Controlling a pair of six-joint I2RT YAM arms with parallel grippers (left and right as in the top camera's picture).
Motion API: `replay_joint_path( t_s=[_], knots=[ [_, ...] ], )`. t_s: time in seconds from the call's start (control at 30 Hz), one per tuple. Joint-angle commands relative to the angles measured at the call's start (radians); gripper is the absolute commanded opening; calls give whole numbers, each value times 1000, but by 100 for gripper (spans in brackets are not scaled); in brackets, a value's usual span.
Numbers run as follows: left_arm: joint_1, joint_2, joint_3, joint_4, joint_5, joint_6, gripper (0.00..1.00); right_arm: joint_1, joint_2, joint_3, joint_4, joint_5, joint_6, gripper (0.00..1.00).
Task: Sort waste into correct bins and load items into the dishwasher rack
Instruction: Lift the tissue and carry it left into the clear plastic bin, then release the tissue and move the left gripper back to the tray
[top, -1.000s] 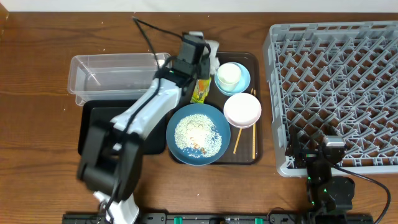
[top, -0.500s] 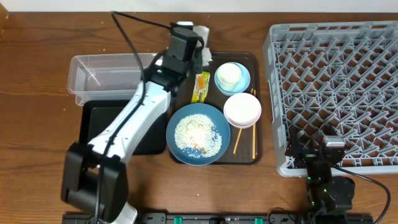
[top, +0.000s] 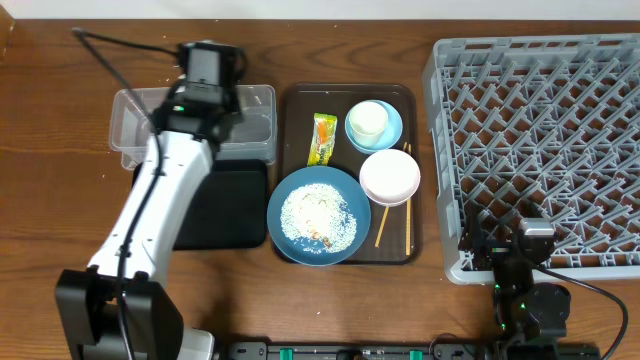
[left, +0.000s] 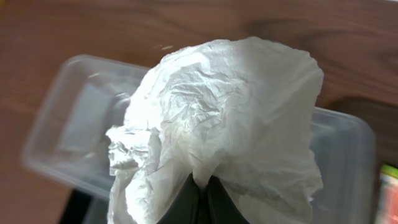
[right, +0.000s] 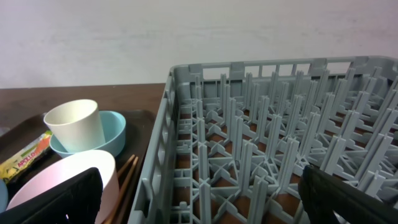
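My left gripper carries the crumpled white napkin down toward the clear tub's open middle next, before release. The napkin still hangs above the tub's rim.
My left gripper (left: 202, 193) is shut on the crumpled white napkin (left: 224, 112), which hangs over the clear tub (left: 68, 124). From overhead the left gripper (top: 208, 85) covers the napkin above the clear tub (top: 140, 125). The black tray (top: 225, 205) lies just in front of the tub. The snack wrapper (top: 322, 138), the blue plate (top: 280, 205) with rice (top: 318, 212), the cream cup (top: 368, 120) in the light-blue bowl (top: 393, 132), the white bowl (top: 389, 176) and the chopsticks (top: 381, 225) are on the brown tray. My right gripper (top: 520, 245) stands open at the grey rack's (top: 540, 130) front edge.
The brown serving tray (top: 295, 170) sits between the bins and the rack. In the right wrist view the open right gripper (right: 205, 199) faces the rack's pegs (right: 280, 143), with the cup (right: 74, 124) and white bowl (right: 62, 177) to its left.
My left arm has swung left from the back of the brown tray to above the clear tub, carrying the napkin. The right arm has not moved.
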Motion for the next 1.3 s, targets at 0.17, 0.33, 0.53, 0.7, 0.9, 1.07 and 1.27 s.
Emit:
replay_joint_path(
  t_s=[0.17, 0.33, 0.53, 0.7, 0.9, 1.07, 1.27],
  knots=[
    [99, -3, -14, -14, 11, -31, 6, 8, 1, -2, -5, -1, 2, 99],
    [101, 18, -16, -11, 11, -32, 6, 8, 1, -2, -5, -1, 2, 99],
    [101, 83, -19, -14, 11, -32, 6, 8, 1, -2, -5, -1, 2, 99],
    [101, 155, -19, -1, 11, -31, 7, 8, 1, -2, -5, -1, 2, 99],
    [101, 181, -18, 49, 11, -31, 15, 8, 1, -2, -5, -1, 2, 99],
    [101, 181, -18, 59, 11, -31, 43, 8, 1, -2, -5, -1, 2, 99],
    [101, 179, -17, 58, 11, -31, 44, 8, 1, -2, -5, -1, 2, 99]
  ],
)
